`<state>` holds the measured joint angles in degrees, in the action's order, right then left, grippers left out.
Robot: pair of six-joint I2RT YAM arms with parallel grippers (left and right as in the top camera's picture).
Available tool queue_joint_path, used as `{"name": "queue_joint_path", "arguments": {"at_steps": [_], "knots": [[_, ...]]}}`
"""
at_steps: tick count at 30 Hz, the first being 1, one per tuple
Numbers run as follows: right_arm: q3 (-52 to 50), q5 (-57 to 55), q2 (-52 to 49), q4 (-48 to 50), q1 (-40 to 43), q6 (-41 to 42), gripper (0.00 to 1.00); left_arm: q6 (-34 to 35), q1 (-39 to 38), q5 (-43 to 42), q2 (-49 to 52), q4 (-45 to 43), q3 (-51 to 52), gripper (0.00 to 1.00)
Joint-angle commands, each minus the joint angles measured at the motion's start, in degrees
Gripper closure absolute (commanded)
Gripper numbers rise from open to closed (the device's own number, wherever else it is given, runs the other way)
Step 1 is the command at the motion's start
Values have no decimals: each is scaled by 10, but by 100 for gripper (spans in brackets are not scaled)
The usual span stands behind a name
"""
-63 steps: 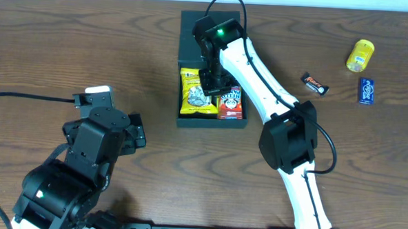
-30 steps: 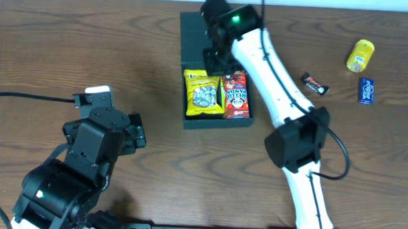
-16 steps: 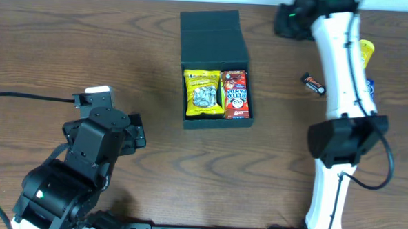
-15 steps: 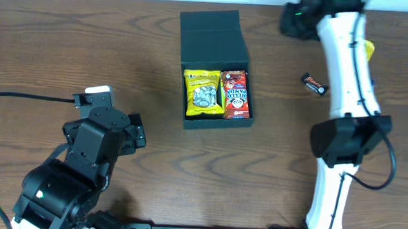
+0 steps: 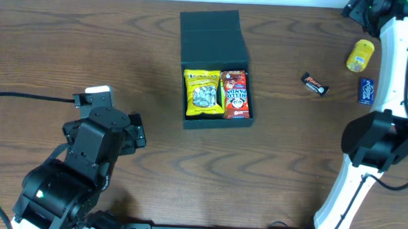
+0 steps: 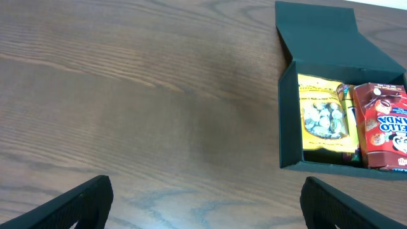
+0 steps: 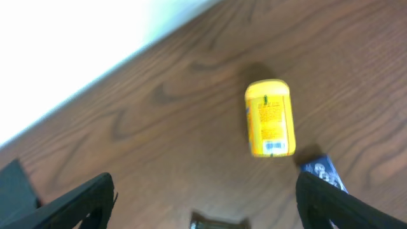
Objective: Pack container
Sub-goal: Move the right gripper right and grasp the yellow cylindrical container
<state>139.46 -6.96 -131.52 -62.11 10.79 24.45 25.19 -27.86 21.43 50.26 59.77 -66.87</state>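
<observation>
My right gripper will next go down toward the right in its wrist view and close across the yellow canister's body (image 5: 360, 56), because the canister is still outside the container (image 5: 209, 33).
The container (image 5: 209, 33) is a dark square box lying open mid-table, lid flap folded back. Inside it lie a yellow snack pack (image 5: 203, 94) and a red snack pack (image 5: 236, 94) side by side. My right gripper (image 5: 364, 7) is at the far right back edge, well away from the box. In the right wrist view the right gripper (image 7: 206, 213) stands open and empty above bare wood. My left gripper (image 5: 109, 117) rests at the near left, open and empty. The left wrist view has the left gripper (image 6: 206, 210) facing the container (image 6: 331, 38) at upper right.
A yellow canister (image 5: 360, 55) lies on its side at the back right, with a blue pack (image 5: 366, 90) and a dark candy bar (image 5: 314, 84) near it. The right wrist view shows the canister (image 7: 270, 117), the blue pack (image 7: 323, 170) and the candy bar (image 7: 219, 223).
My right gripper has pulled out of the container, swung to the far right back corner and opened; the red pack stays in the box. The left arm has not moved.
</observation>
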Motion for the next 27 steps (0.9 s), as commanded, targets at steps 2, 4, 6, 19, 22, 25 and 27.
{"name": "queue_joint_path", "arguments": {"at_steps": [2,4,6,19,22,25,27], "knots": [[-63,-24,1,47,19,4,7,-8,2,10,0,0,-5,5],[-96,-25,1,80,25,4,5,-8,2,10,0,0,-5,5],[-130,-25,1,115,30,4,5,-8,2,10,0,0,-5,5],[-271,-23,1,248,61,4,1,-8,2,10,0,0,-5,5],[-298,-21,0,275,62,4,1,-8,2,10,0,0,-5,5],[-312,-20,-6,300,62,3,1,-8,2,10,0,0,-5,5],[-314,-20,-14,311,63,3,1,-8,2,10,0,0,-5,5]]}}
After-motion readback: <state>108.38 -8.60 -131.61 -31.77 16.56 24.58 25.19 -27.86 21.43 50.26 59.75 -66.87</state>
